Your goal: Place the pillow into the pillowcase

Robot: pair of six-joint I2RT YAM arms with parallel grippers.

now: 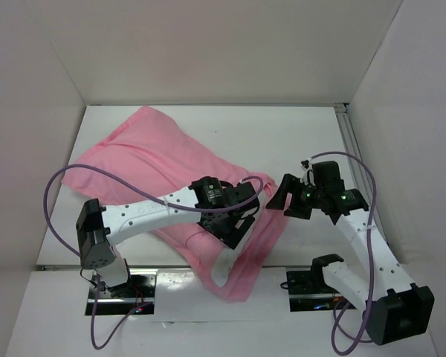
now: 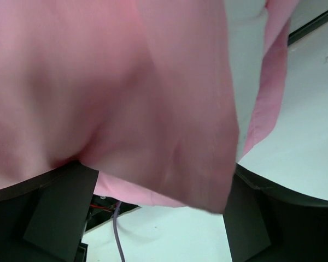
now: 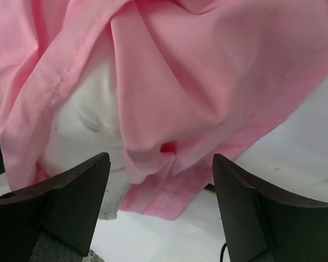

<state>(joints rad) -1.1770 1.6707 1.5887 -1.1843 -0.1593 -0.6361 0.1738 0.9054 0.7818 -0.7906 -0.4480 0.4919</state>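
My left gripper stays nearly in place next and closes its open fingers onto the pillowcase's loose hem flap [image 2: 199, 174], which already hangs between them.
The pink pillowcase [image 1: 160, 160] lies diagonally across the table, from the far left to the near edge. The white pillow [image 1: 224, 266] shows as a sliver at its near open end. In the right wrist view the pillow [image 3: 79, 123] bulges out between pink folds of the pillowcase [image 3: 208, 71]. My left gripper [image 1: 238, 224] sits on the near part of the pillowcase, open. Pink cloth [image 2: 126, 98] hangs between its wide-apart fingers [image 2: 60, 213]. My right gripper [image 1: 280, 195] is open just right of the pillowcase's edge, and a fold lies just beyond its fingertips [image 3: 76, 191].
White walls close in the table on the left, back and right. A metal rail [image 1: 349, 141] runs along the right side. Purple cables [image 1: 56, 216] loop beside both arms. The arm bases stand on dark plates [image 1: 123, 291] at the near edge.
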